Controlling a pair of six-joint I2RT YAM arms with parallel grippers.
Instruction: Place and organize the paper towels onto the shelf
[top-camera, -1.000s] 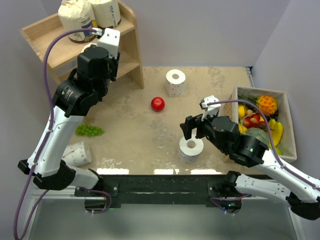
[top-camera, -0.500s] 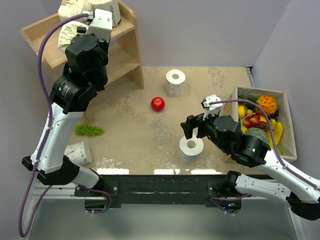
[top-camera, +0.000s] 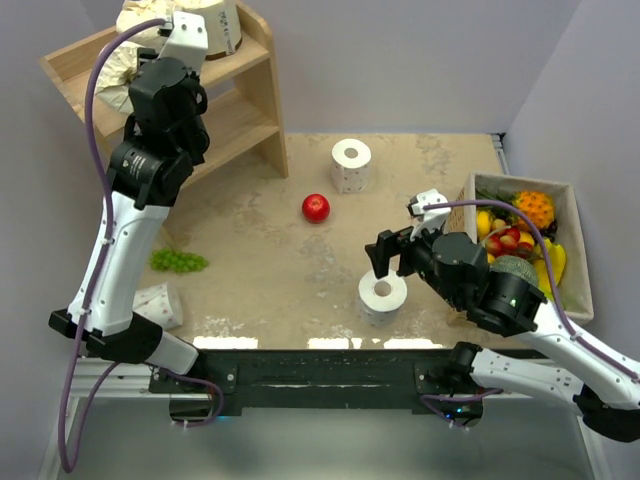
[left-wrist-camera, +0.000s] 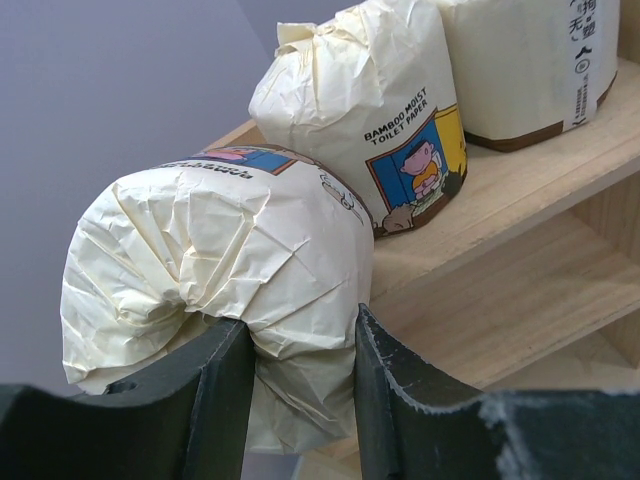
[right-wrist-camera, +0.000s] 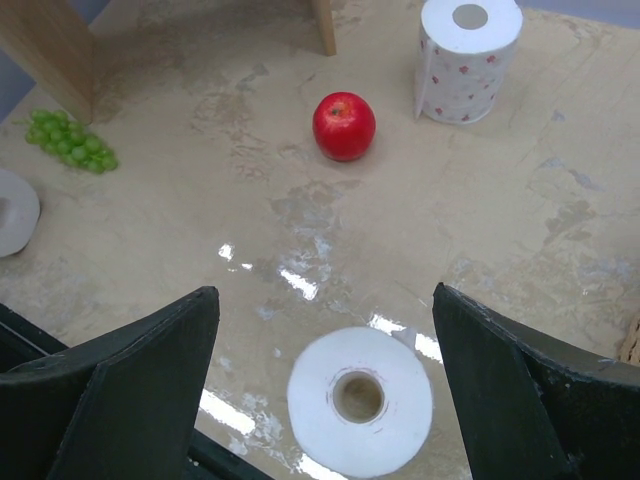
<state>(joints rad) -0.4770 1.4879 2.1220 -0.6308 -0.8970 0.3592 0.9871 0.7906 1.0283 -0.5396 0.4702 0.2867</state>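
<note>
I need to move my left gripper to the left in the top view and let go of the cream-wrapped roll there, because the top shelf's bare end (top-camera: 82, 72) is that way.
My left gripper (left-wrist-camera: 300, 345) is shut on the side wall of a cream-wrapped toilet paper roll (left-wrist-camera: 220, 250), one finger in its hole, holding it at the top tier of the light wooden shelf (left-wrist-camera: 500, 215) (top-camera: 255, 105). Two more wrapped rolls (left-wrist-camera: 370, 110) (left-wrist-camera: 530, 60) stand on that tier. My right gripper (right-wrist-camera: 322, 295) (top-camera: 388, 255) hangs open above an upright bare white roll (right-wrist-camera: 360, 400) (top-camera: 383, 294) without touching it. Another white roll (top-camera: 351, 163) (right-wrist-camera: 467, 55) stands farther back. A third white roll (top-camera: 155, 305) lies at the near left.
A red apple (top-camera: 316, 208) (right-wrist-camera: 344, 125) sits mid-table between the white rolls. Green grapes (top-camera: 178, 261) (right-wrist-camera: 70, 145) lie at the left, near the shelf's foot. A box of fruit (top-camera: 575, 255) stands at the right edge, close to my right arm.
My left arm has risen and swung back-left, carrying the wrapped roll up to the shelf's top tier. The right arm has hardly moved.
</note>
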